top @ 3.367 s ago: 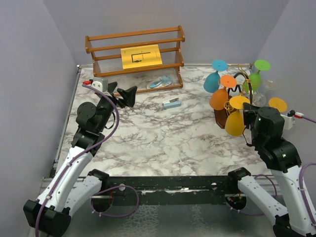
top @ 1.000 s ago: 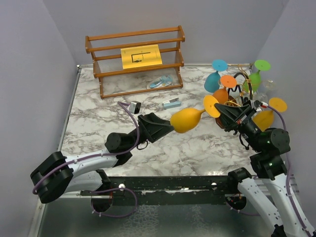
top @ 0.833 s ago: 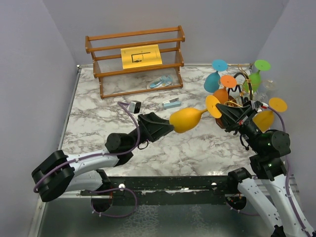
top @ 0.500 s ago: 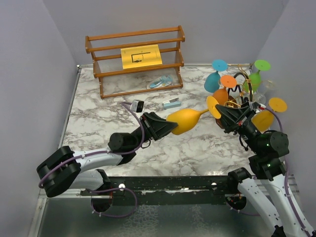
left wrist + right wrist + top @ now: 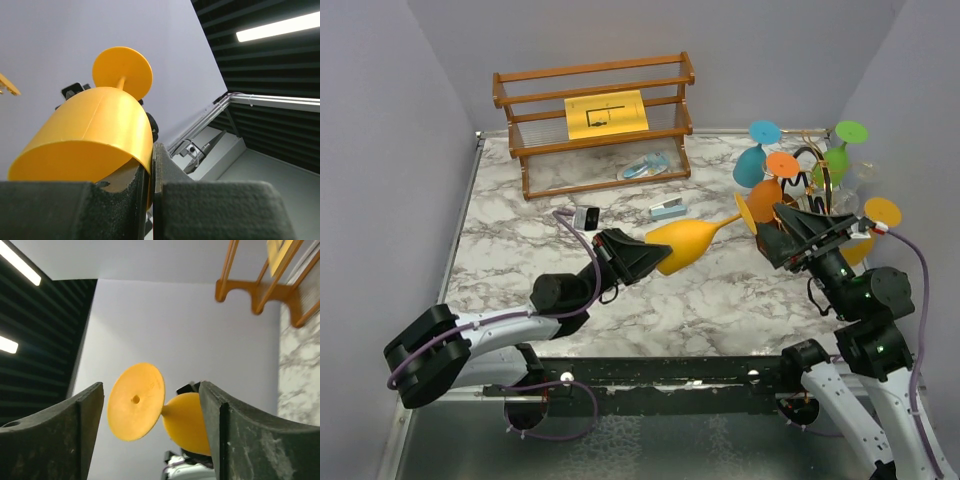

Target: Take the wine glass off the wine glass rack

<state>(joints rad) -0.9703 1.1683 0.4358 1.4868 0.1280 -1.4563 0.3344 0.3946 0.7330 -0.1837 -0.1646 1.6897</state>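
My left gripper should next go down, turn the sideways glass upright and let go of it on bare marble. The bare marble is below my gripper, to the left in the top view.
A yellow wine glass (image 5: 685,245) lies on its side in the air over the table's middle, its foot (image 5: 745,213) pointing at the wine glass rack (image 5: 812,152). My left gripper (image 5: 653,258) is shut on the rim of its bowl; in the left wrist view the pads (image 5: 165,170) pinch the bowl's yellow wall (image 5: 95,135). My right gripper (image 5: 778,232) stands open just right of the foot. In the right wrist view the foot (image 5: 136,401) hangs between the spread fingers (image 5: 240,435) without touching them. The rack's base is mostly hidden behind the right gripper.
Several coloured glasses still hang on the rack: teal (image 5: 750,165), orange (image 5: 765,195), green (image 5: 835,160). A slatted wooden shelf (image 5: 530,145) with a yellow sheet stands at the back. A small blue-white object (image 5: 667,209) lies in front of it.
My left gripper closed on the yellow glass's bowl. My right gripper opened and let go of the glass. The glass has shifted left, away from the rack.
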